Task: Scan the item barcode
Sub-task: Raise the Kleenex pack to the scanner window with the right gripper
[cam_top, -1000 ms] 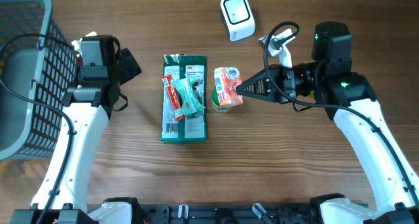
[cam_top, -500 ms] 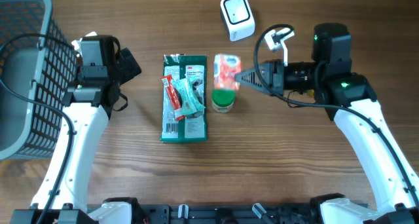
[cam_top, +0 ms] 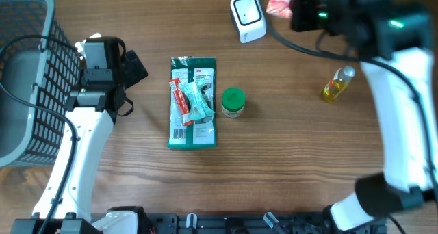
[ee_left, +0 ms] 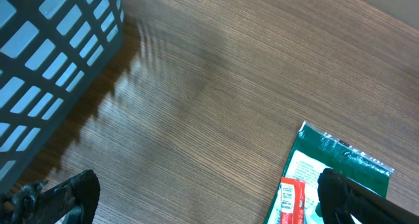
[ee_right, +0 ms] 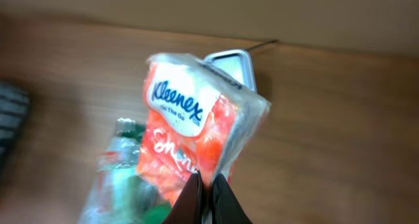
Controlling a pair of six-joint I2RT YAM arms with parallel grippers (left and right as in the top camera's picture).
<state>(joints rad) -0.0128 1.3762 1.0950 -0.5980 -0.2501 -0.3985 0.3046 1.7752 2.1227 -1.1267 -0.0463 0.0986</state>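
Observation:
The right gripper draws back and down next and releases the pack [cam_top: 279,0] there. The bare wood between jar and yellow bottle lies clear, below and back from my right gripper.
My right gripper [ee_right: 209,185] is shut on the lower edge of an orange and white Kleenex tissue pack [ee_right: 190,119], held up in the air. Just behind the pack stands the white barcode scanner [ee_right: 232,61]. From overhead, the tissue pack [cam_top: 279,0] hangs at the table's far edge, right of the scanner [cam_top: 248,16], with the right wrist partly over it. No barcode shows on the pack. My left gripper [ee_left: 209,204] is open over bare wood, left of a green packet [ee_left: 334,158], holding nothing.
A green packet with small sachets on it [cam_top: 193,102] lies mid-table, a green-lidded jar [cam_top: 233,102] right beside it. A yellow bottle [cam_top: 338,83] stands to the right. A dark plastic basket [cam_top: 27,76] fills the left edge.
The right arm has lifted the tissue pack from beside the jar, up and back to the scanner. The yellow bottle now shows. The left arm has not moved.

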